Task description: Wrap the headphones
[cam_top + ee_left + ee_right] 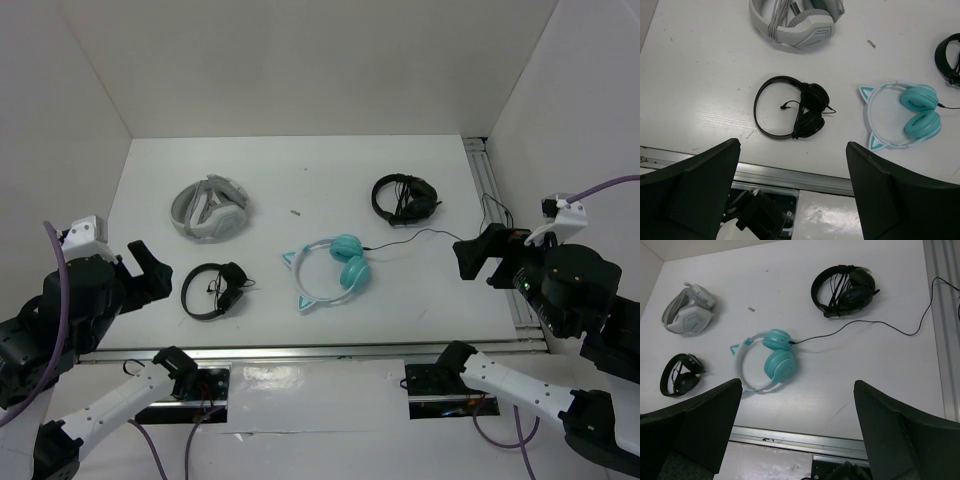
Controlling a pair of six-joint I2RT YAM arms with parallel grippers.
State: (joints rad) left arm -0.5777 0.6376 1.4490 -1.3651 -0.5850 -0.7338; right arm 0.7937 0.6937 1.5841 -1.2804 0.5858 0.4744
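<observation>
I should move my left gripper to the right in the top view and down onto the headband between the cat ears, because the headband is bare there.
The teal headphones lie flat near the middle of the white table, earcups folded together and the cat-ear headband toward the left. They also show in the left wrist view and the right wrist view. Their thin black cable trails loose across the table to the right rail. My left gripper hangs open over the near left edge, well away from them. My right gripper hangs open at the near right, beside the cable's far stretch. Nothing sits between either pair of fingers.
Grey-white folded headphones lie at the back left. Small black headphones rest at the near left, and larger black ones at the back right. An aluminium rail runs along the right edge, another along the front. White walls enclose three sides.
</observation>
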